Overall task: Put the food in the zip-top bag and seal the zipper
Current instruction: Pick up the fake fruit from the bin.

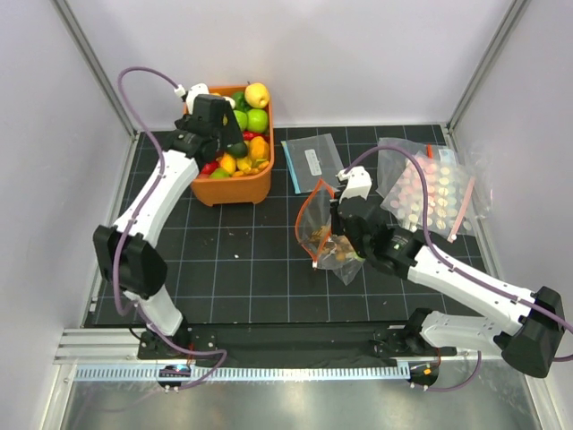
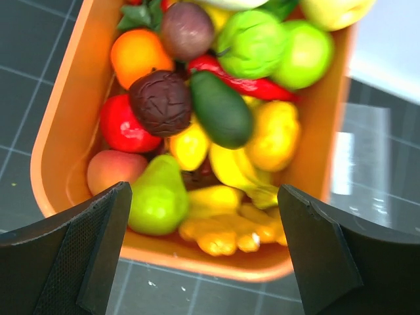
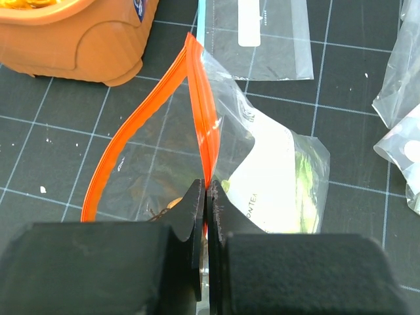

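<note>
The robot's left gripper will next move down and away from the robot's base into the basket, past the green pear and onto the dark red toy fruit (image 2: 160, 104).
The food, toy fruits and vegetables, is heaped in an orange basket (image 1: 235, 192) at the back left. My left gripper (image 1: 215, 121) hovers open just above it, fingers spread wide. In its wrist view a green pear (image 2: 157, 197), a dark avocado (image 2: 220, 108) and yellow pieces (image 2: 230, 197) lie under the left gripper (image 2: 203, 252). The zip-top bag (image 1: 327, 237) stands mid-table with its mouth gaping. My right gripper (image 3: 207, 187) is shut on one side of the orange-red zipper (image 3: 200, 111); the other side (image 3: 125, 151) bows away to the left. A tan cluster (image 1: 333, 249) lies inside the bag.
A flat clear bag with a blue edge and a white label (image 1: 312, 161) lies behind the zip-top bag. A larger clear bag of pink discs (image 1: 430, 193) sits at the right. White walls close in the black gridded mat (image 1: 242, 260) on three sides.
</note>
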